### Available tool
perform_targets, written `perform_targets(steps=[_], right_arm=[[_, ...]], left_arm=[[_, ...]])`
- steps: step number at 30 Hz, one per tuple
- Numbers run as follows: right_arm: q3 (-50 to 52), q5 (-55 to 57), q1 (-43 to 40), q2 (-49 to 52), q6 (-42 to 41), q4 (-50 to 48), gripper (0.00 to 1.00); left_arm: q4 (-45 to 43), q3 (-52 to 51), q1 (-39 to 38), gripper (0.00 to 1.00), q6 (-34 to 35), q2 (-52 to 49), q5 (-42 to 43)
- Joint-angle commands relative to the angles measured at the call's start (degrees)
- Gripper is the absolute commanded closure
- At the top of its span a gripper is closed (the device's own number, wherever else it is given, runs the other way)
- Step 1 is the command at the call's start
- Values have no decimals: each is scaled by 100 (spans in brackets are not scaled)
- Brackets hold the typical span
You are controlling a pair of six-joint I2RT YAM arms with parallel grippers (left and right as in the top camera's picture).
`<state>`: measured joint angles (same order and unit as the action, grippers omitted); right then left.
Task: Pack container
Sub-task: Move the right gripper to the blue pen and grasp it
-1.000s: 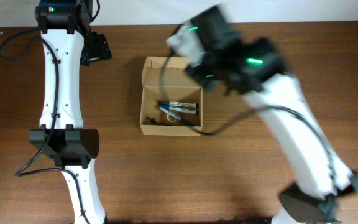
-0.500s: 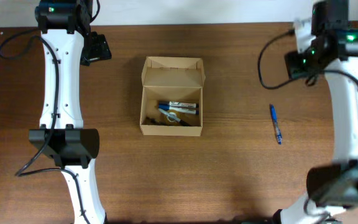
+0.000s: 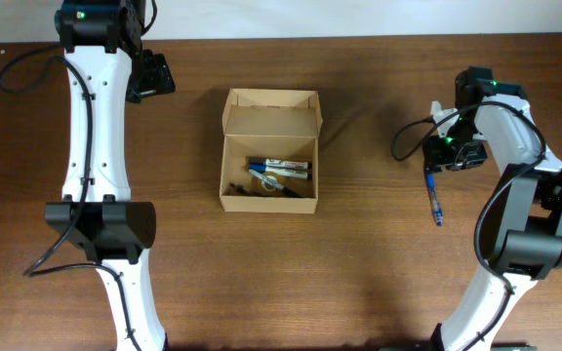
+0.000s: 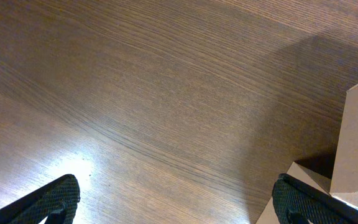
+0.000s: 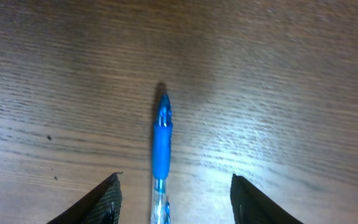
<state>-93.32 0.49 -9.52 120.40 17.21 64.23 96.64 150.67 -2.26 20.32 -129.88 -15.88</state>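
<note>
Next, the right gripper lowers slightly back onto the body of the blue pen (image 5: 161, 157) behind its blue tip (image 5: 164, 112), as the pen lies between my open fingers.
The tan cardboard container (image 3: 268, 156) sits open at the table's middle, its flap lid standing at the far side, with several markers and pens (image 3: 281, 174) inside. A blue pen (image 3: 433, 197) lies on the table at the right. My right gripper (image 3: 447, 156) is open just above the pen's far end; in the right wrist view the pen (image 5: 161, 146) lies between the open fingers (image 5: 176, 202), untouched. My left gripper (image 3: 152, 76) is open and empty at the far left; its wrist view shows the fingers (image 4: 179, 199) over bare wood with the container's corner (image 4: 353, 149) at right.
The left arm's base and links (image 3: 100, 229) run down the table's left side. The right arm (image 3: 530, 224) stands along the right edge. The table's far edge meets a white wall (image 3: 359, 15).
The right arm swung away from over the container to the far right, then came down over the blue pen. The pen lies uncovered on the table. The left arm has not moved.
</note>
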Motion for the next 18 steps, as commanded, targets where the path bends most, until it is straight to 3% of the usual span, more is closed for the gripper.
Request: perform_targets(steps=[1,18], right_arm=[[17,-273,-35,118,203,-48,44],[1080,-308,-28,127,48,-409,49]], left_arm=[[4,105,28,0,-70,-9,0],[4,105,31,0,-70,-9,0]])
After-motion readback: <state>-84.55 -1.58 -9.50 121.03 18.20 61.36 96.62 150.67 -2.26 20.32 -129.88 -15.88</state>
